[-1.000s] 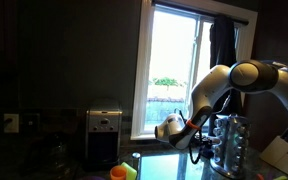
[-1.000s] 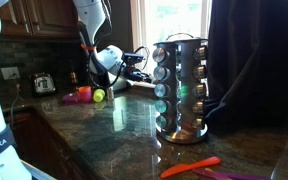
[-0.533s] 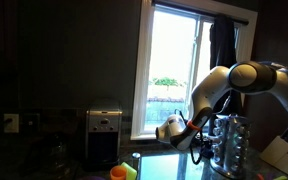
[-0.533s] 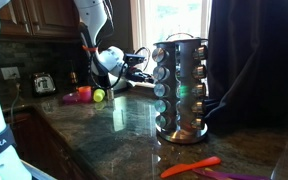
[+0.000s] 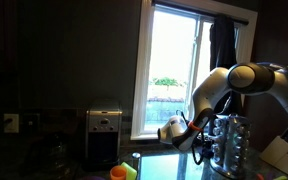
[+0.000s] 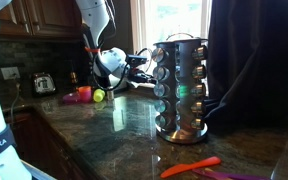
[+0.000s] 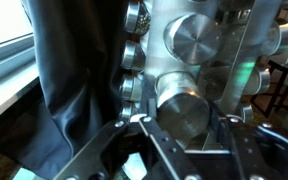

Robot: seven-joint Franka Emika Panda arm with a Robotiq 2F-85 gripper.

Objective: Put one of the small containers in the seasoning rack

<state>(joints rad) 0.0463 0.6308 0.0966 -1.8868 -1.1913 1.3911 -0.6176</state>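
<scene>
Next, the gripper pushes toward the panel beneath the capped jar and releases, since the small container (image 7: 183, 110) still juts out from the rack's column of caps.
In the wrist view my gripper (image 7: 180, 128) is shut on the small container (image 7: 183, 110), whose round silvery cap faces the camera between the two black fingers. Right behind it stands the seasoning rack (image 7: 209, 45), a shiny carousel with tiers of capped jars. In both exterior views the gripper (image 6: 144, 65) (image 5: 208, 139) is held level at the rack's side, close to its upper tiers. The rack (image 6: 181, 90) (image 5: 230, 143) stands on the dark stone counter. The container's twins show on the rack.
A boxy silver-and-black appliance (image 5: 104, 135) (image 6: 44, 83) stands against the wall. Orange and green cups (image 5: 122, 172) (image 6: 89, 95) sit on the counter. An orange utensil (image 6: 189, 167) lies in front of the rack. A dark curtain (image 6: 249, 60) hangs beside the window.
The gripper with the container has edged slightly closer to the rack. Nothing else has moved.
</scene>
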